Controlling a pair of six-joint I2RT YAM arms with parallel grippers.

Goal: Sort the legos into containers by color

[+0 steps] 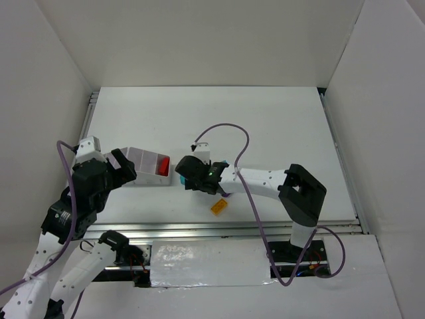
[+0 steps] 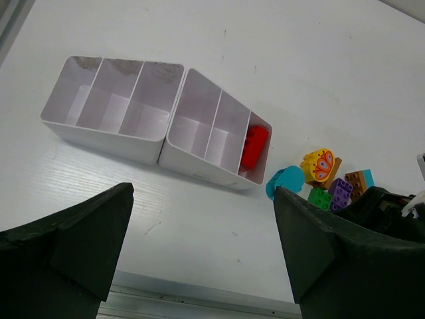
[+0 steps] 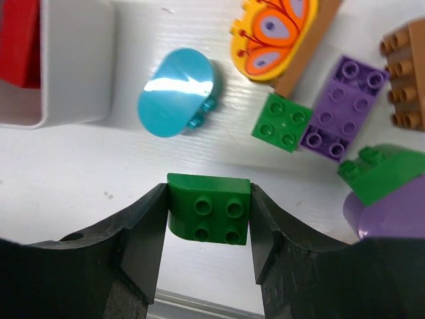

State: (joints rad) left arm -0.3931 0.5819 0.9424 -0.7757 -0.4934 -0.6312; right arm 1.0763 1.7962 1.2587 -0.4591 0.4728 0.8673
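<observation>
My right gripper should rise and swing, turning, past the teal oval brick over the near tray's empty middle section (image 1: pixel 148 163), since the end section holds red.
My right gripper (image 3: pixel 208 222) is shut on a green studded brick (image 3: pixel 208 207) and holds it just above the table, near the pile. Below it lie a teal oval brick (image 3: pixel 178 92), an orange-yellow butterfly brick (image 3: pixel 272 33), a small green brick (image 3: pixel 282 122) and a purple brick (image 3: pixel 342 106). Two white divided trays (image 2: pixel 99 139) (image 2: pixel 199 163) stand end to end. The end compartment nearest the pile holds a red brick (image 2: pixel 254 146). My left gripper (image 2: pixel 202 252) is open and empty, above the table in front of the trays.
A brown brick (image 3: pixel 405 83) and a green curved piece on a purple one (image 3: pixel 382 174) lie at the pile's right. An orange brick (image 1: pixel 218 207) lies alone near the table's front edge. White walls enclose the table (image 1: pixel 279 126) on three sides.
</observation>
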